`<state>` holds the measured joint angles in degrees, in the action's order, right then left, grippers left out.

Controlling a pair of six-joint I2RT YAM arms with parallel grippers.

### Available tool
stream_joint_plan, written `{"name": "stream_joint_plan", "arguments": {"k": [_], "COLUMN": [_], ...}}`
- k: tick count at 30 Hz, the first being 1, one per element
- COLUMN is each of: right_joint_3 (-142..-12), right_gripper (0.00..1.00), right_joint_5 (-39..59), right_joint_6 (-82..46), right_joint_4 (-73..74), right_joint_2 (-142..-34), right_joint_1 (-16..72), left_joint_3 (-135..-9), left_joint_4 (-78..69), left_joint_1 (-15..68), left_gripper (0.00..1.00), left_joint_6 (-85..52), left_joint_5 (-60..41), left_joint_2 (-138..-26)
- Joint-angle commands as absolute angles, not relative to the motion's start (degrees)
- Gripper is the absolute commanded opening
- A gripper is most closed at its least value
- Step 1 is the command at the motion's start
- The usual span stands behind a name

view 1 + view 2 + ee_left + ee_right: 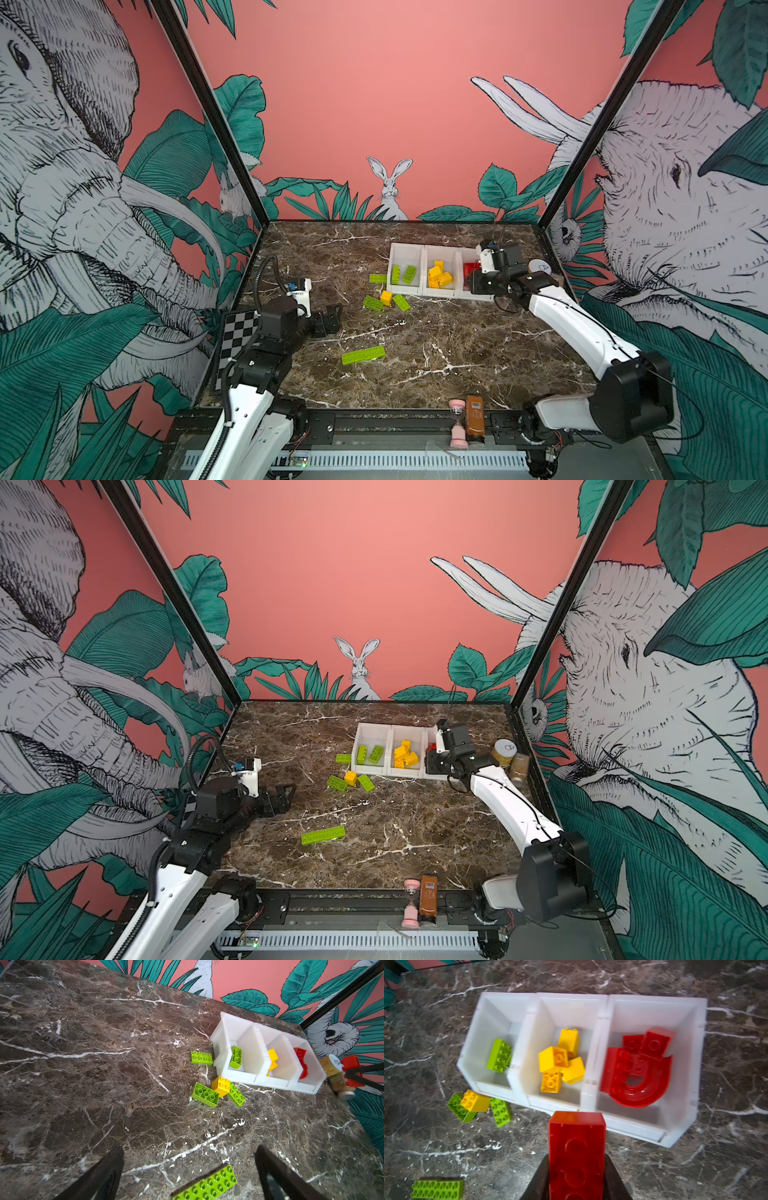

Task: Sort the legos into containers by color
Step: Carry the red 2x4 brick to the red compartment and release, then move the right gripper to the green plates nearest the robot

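My right gripper is holding the red brick (577, 1147). It needs to move outward past the front side of the container with the arch piece (640, 1070) and down, then let go of the brick, because red legos lie in there.
Three joined white containers (409, 246) (571, 995) stand at the back right. The left one holds green legos (402, 274), the middle one yellow ones (560, 1059), the right one red ones with an arch piece (637, 1080). My right gripper (576, 1167) (473, 279) is shut on a red brick (577, 1147), hovering at the front of the right container. My left gripper (332, 318) (190, 1148) is open and empty, low at the left. A long green brick (363, 354) (207, 1186) lies just in front of it.
Loose on the marble lie two green bricks (372, 303) (401, 302) around a yellow one (386, 297), and a green brick (377, 278) beside the left container. A white-lidded jar (504, 752) stands right of the containers. A pink hourglass (458, 424) and brown bottle (475, 417) stand at the front edge.
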<state>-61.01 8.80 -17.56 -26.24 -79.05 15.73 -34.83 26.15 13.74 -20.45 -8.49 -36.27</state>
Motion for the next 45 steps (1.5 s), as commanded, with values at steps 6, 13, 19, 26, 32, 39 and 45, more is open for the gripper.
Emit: {"name": "stream_joint_plan", "arguments": {"k": [6, 13, 19, 26, 32, 39, 45], "right_joint_3": [-67.7, -71.4, -74.2, -77.6, -75.8, -62.7, -60.5], "right_gripper": [0.25, 0.27, 0.34, 0.63, 0.68, 0.71, 0.71], "right_joint_5": [10.1, 9.1, 9.0, 6.6, 13.9, 22.6, 17.9], "right_joint_6": [-12.3, -12.1, -10.9, -8.9, -5.5, 5.5, 5.4], "right_joint_4": [-27.5, -25.5, -26.7, -30.9, -32.9, -24.8, -23.0], "right_joint_2": [-90.9, -97.2, -100.2, -97.9, -87.3, -75.7, -80.8], "right_joint_1": [9.2, 7.8, 7.8, 7.8, 11.7, 36.0, 49.9], "left_joint_3": [-33.4, -31.1, -29.5, -27.8, -26.2, -24.1, -27.9], "left_joint_4": [20.9, 22.9, 23.5, 23.3, 22.7, 21.7, 32.4], "left_joint_1": [14.0, 14.0, 14.0, 14.0, 13.9, 14.0, 14.0], "left_gripper": [0.99, 0.99, 0.99, 0.99, 0.99, 0.99, 0.99], "left_joint_6": [-20.1, -23.0, -21.0, -18.8, -16.9, -16.6, -19.1], "left_joint_5": [-3.8, -4.1, -1.6, 0.9, 4.2, 3.1, 13.6], "left_joint_2": [-36.8, -37.7, -35.9, -35.2, -32.9, -28.3, -22.1]}}
